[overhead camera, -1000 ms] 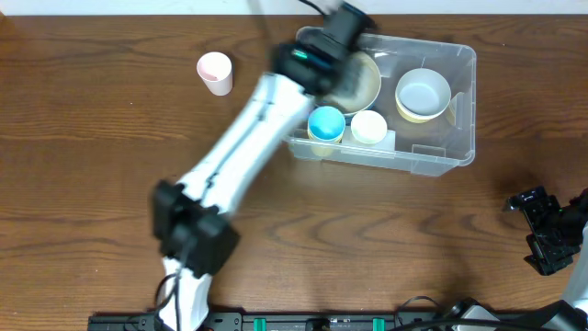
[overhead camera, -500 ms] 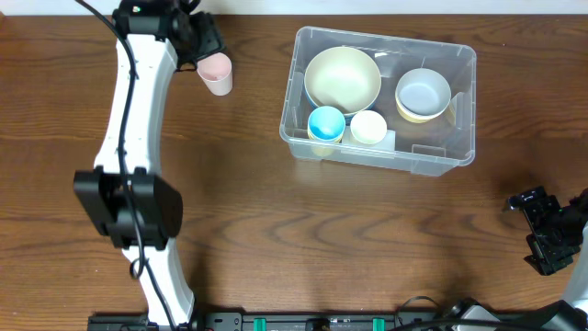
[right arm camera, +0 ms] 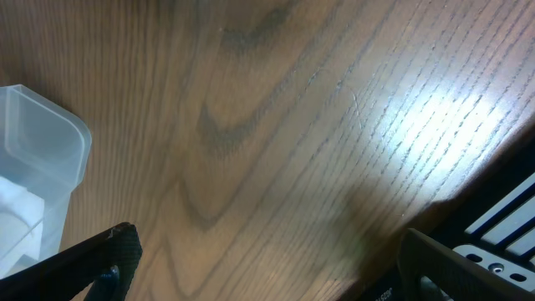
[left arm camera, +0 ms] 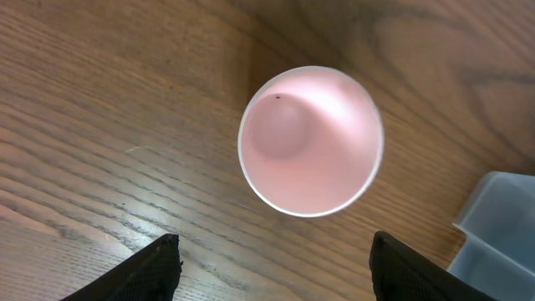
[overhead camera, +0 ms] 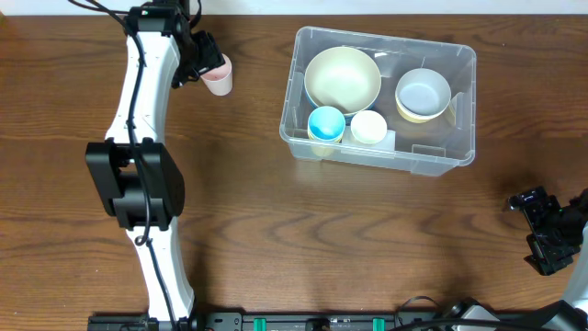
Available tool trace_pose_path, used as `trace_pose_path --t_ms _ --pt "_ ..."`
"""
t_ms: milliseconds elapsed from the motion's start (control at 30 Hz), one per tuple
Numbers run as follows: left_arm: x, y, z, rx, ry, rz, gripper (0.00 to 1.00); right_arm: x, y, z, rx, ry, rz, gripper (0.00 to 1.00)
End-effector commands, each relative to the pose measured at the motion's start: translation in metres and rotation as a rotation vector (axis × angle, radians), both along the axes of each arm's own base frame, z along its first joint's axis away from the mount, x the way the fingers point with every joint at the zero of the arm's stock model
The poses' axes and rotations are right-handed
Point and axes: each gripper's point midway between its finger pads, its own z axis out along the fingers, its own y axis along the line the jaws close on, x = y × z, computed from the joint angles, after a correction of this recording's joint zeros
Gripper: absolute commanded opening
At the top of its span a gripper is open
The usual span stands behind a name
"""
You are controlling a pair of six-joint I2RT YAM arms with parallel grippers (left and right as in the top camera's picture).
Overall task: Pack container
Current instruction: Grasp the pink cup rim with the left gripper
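My left gripper lowers its fingers astride the rim of the pink cup point(overhead camera: 217, 74) next, on the cup's side away from the container. The cup stands below it, opening up.
The clear plastic container point(overhead camera: 464, 101) stands at the back right of the table. It holds a large cream bowl point(overhead camera: 342, 78), a white-and-yellow bowl point(overhead camera: 423, 94), a blue cup point(overhead camera: 325, 123) and a cream cup point(overhead camera: 368, 127). A pink cup point(overhead camera: 217, 74) stands upright on the table left of the container; it also shows in the left wrist view point(left arm camera: 311, 140). My left gripper point(overhead camera: 196, 57) is open and empty, just left of the pink cup, with the cup ahead of its fingertips point(left arm camera: 159, 266). My right gripper point(overhead camera: 542, 230) is open and empty at the table's right edge.
A corner of the container point(left arm camera: 501, 226) shows at the right of the left wrist view and another corner point(right arm camera: 42, 159) at the left of the right wrist view. Black rails point(overhead camera: 322, 322) run along the table's front edge.
My left arm swung from over the container to the back left and now hovers by the pink cup. The right arm has not moved.
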Motion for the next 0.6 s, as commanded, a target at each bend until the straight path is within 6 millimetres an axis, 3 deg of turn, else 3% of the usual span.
trace_pose_path --t_ms 0,167,367,467,567 --pt "-0.002 0.003 -0.033 0.011 0.075 0.017 0.73 0.000 -0.001 0.003 -0.002 -0.013 -0.022 0.99" --pt "-0.005 0.003 -0.057 0.008 0.127 0.032 0.73 0.000 -0.001 0.003 -0.002 -0.013 -0.022 0.99" --pt "-0.006 0.003 -0.067 0.009 0.146 0.032 0.71 0.000 -0.001 0.003 -0.002 -0.013 -0.022 0.99" --pt "-0.006 0.003 -0.067 0.009 0.145 0.032 0.53 0.000 -0.001 0.003 -0.002 -0.013 -0.022 0.99" --pt "-0.008 0.003 -0.067 0.009 0.152 0.031 0.19 0.000 -0.001 0.003 -0.002 -0.013 -0.022 0.99"
